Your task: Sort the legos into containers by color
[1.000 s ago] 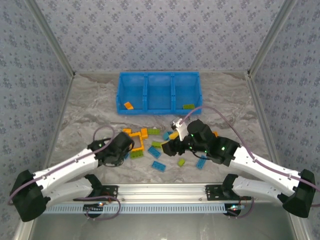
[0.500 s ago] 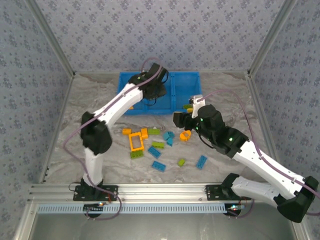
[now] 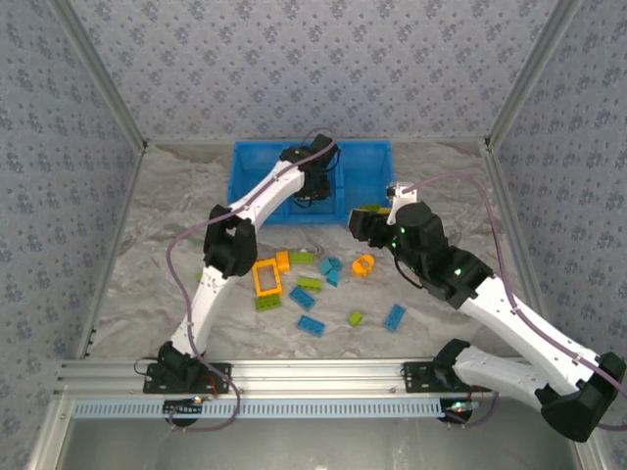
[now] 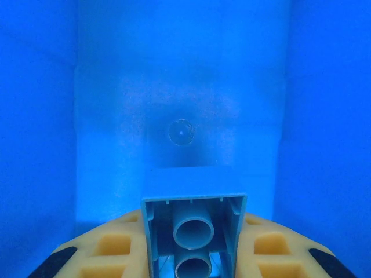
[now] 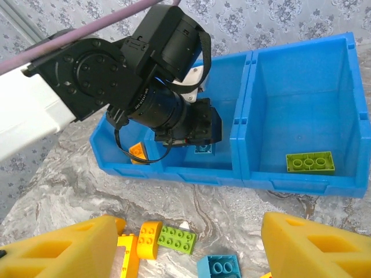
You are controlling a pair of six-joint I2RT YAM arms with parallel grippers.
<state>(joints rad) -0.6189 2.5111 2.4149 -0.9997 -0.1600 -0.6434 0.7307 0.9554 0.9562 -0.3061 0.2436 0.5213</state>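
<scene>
My left gripper lowers a little next and releases the blue brick (image 4: 193,230) onto the bare bottom of the bin's middle section, close below its fingers.
My left gripper (image 3: 312,188) hangs inside the middle compartment of the blue bin (image 3: 263,147), shut on a blue brick (image 4: 193,230). The brick's hollow underside faces the left wrist camera, between yellow fingers (image 4: 110,246). From the right wrist, the same brick (image 5: 203,149) sits just above that compartment's floor. An orange brick (image 5: 137,152) lies in the left compartment and a green one (image 5: 310,163) in the right. My right gripper (image 3: 361,223) is open with nothing between its fingers, above the table just in front of the bin. Several loose legos, among them an orange frame (image 3: 265,277), lie on the table.
The left arm (image 3: 230,240) stretches diagonally over the left side of the pile. Loose bricks include a green one (image 5: 177,239), an orange one (image 5: 149,238) and a blue one (image 5: 219,267). Patterned walls close in the table on three sides.
The left arm has swung from the pile up and back into the bin's middle compartment, carrying the blue brick. The right gripper has lifted off the pile and moved back toward the bin.
</scene>
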